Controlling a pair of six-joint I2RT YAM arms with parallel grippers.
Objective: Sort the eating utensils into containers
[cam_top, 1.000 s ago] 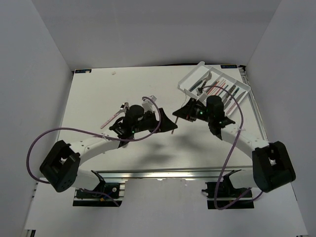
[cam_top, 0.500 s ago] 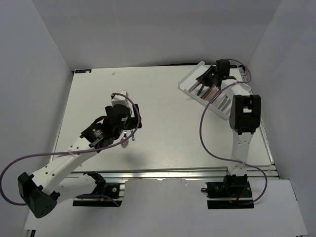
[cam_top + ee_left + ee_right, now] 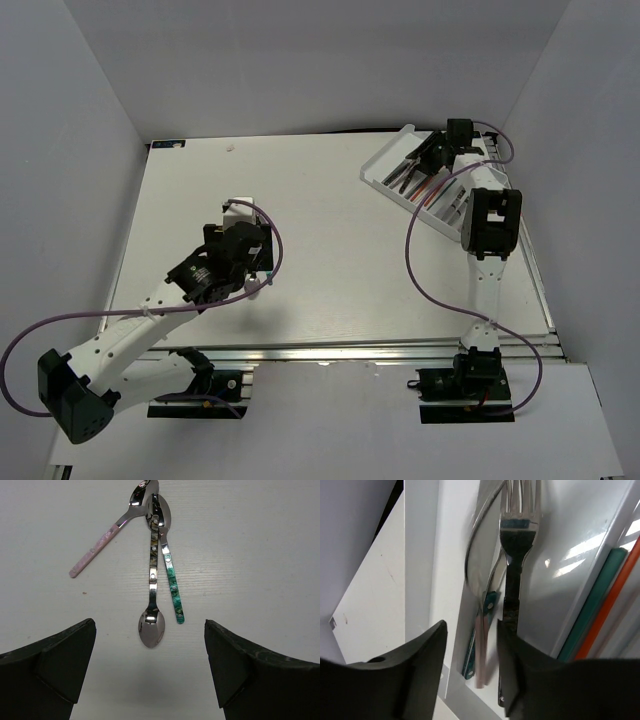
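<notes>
To get its open fingers astride the dark handle, my left gripper should lower and move outward first, since the dark-handled spoon [image 3: 151, 625] lies on the teal-handled spoon's bowl.
In the left wrist view three spoons lie fanned on the white table: a pink-handled spoon [image 3: 100, 545], a dark-handled spoon [image 3: 151, 625] with its bowl nearest me, and a teal-handled spoon [image 3: 172, 587]. My left gripper [image 3: 150, 675] hovers just short of them, open and empty; in the top view it [image 3: 243, 243] hides them. My right gripper [image 3: 438, 152] is over the white tray [image 3: 385, 165] at the far right. In the right wrist view it [image 3: 470, 680] is open over a compartment holding a dark-handled fork [image 3: 515, 555], a blurred pink-handled utensil [image 3: 481, 650] and a teal-handled one [image 3: 489, 605].
Teal [image 3: 592, 610] and orange [image 3: 615, 585] chopsticks lie in the neighbouring compartment. The tray stands at an angle against the table's right edge, near the white side wall [image 3: 590, 150]. Purple cables loop from both arms.
My right gripper has swung from mid-table out to the tray's far end. My left arm has shifted left and now hangs over the spoons.
</notes>
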